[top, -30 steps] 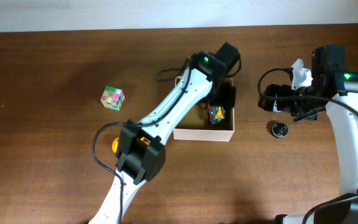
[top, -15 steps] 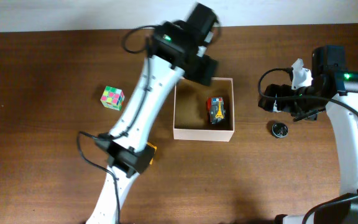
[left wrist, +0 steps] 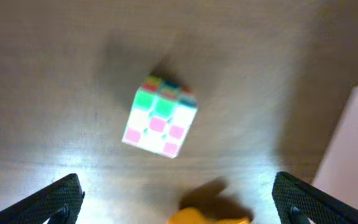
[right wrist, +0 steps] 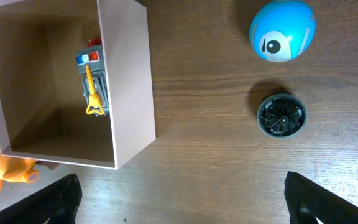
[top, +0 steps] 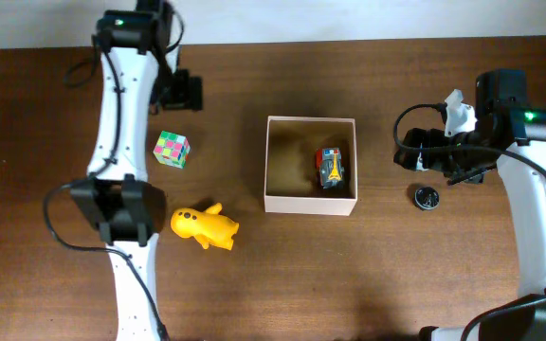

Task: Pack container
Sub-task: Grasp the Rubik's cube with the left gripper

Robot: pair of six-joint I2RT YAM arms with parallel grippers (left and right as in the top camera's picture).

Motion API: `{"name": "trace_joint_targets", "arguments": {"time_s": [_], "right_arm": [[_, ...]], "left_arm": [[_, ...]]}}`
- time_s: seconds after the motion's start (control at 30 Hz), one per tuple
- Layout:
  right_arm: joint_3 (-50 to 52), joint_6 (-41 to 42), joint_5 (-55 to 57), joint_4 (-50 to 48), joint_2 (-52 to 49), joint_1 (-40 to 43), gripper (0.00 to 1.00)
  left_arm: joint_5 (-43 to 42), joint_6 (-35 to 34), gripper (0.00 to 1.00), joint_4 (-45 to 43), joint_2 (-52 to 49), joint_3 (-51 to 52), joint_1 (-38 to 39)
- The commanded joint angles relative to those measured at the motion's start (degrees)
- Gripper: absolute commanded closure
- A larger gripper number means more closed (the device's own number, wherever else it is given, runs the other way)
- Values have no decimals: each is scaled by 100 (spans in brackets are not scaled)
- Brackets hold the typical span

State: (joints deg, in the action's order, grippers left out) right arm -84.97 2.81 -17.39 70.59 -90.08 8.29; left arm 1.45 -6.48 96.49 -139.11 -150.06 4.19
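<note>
The pastel puzzle cube sits at an angle below my left gripper. I should next lower my left gripper's open fingers around the pastel puzzle cube [top: 172,149] [left wrist: 159,116] and turn them slightly to match its slanted sides.
The container [top: 311,205], a white-walled box with a tan inside, sits mid-table and holds a red, blue and yellow toy car [top: 330,168]. It also shows in the right wrist view [right wrist: 132,74], with the car [right wrist: 92,78] inside. My left gripper [top: 180,92] is open and empty, above a pastel puzzle cube [top: 172,149]. In the left wrist view its fingers [left wrist: 179,202] spread wide below the cube [left wrist: 159,116]. My right gripper [top: 448,163] is open and empty to the right of the container, its fingers [right wrist: 179,199] over bare wood.
A yellow toy animal [top: 205,226] lies front left of the container. A black round disc [top: 427,198] lies right of it, also in the right wrist view [right wrist: 281,115]. A blue ball [right wrist: 282,30] sits beyond the disc.
My left arm has swung from over the container to the far left, above the cube, uncovering the yellow toy. The right arm has not moved.
</note>
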Motion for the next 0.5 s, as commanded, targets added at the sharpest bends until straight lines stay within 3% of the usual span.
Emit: {"name": "trace_joint_targets", "arguments": {"time_s": [0.0,0.07,0.3,0.47], "right_arm": [[-107,-44,72,15,-2,46,1],[-107,-44,72,2,-4,46,1],[-107,-46,74,-28,-4,46,1],[-107,-44,74,-31,-4,46,1]], "left_arm": [[-236,739,1,-33,24,483,-166],[-223,1200,1,-234,24,763,-227],[-144,1274,1,-1010,24,1539,-249],[-170,1690,0,-1513,15,2343,-254]]}}
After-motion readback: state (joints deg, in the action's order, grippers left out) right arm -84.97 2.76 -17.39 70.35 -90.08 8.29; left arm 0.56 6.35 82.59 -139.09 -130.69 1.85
